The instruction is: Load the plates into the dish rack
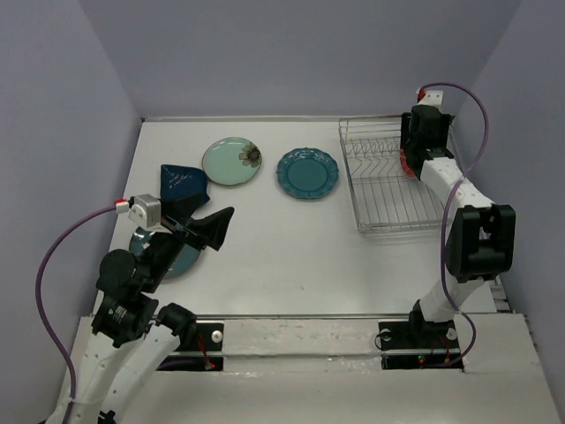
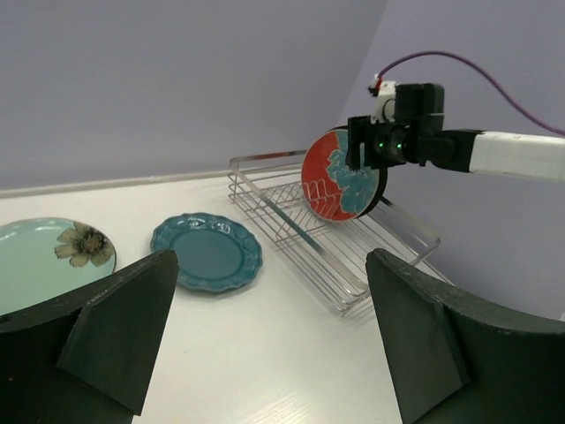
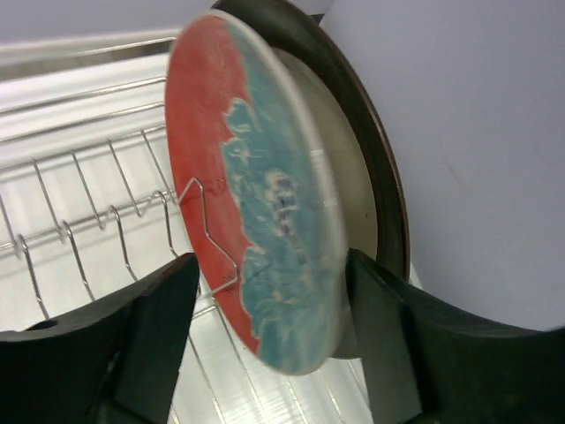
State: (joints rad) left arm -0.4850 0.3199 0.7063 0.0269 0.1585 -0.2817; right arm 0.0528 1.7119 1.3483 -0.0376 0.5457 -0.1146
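Note:
I need to move my left gripper down and outward onto the scalloped teal plate's rim [image 1: 280, 177] by the mint flower plate [image 1: 231, 162], because that rim is below my gripper and farther outward.
The red plate with the teal flower [image 3: 256, 203] stands on edge among the tines at the far right of the dish rack [image 1: 393, 181]. The cream plate with the dark brown rim [image 3: 375, 190] is upright just behind it. My right gripper [image 3: 272, 265] straddles the red plate, open, with a gap at its left finger [image 3: 141, 336]. The scalloped teal plate [image 1: 307, 172], mint flower plate [image 1: 231, 162] and navy squarish plate [image 1: 181, 181] lie flat on the table. The blue-teal round plate [image 1: 177, 256] lies partly under my left gripper [image 1: 216, 231], which hovers open and empty.
The rack's near rows of tines [image 3: 79, 238] hold nothing. Purple walls close in the table [image 1: 291, 256] on three sides, and the right wall runs close beside the rack. My right arm [image 1: 472, 238] stands just past the rack's near right corner.

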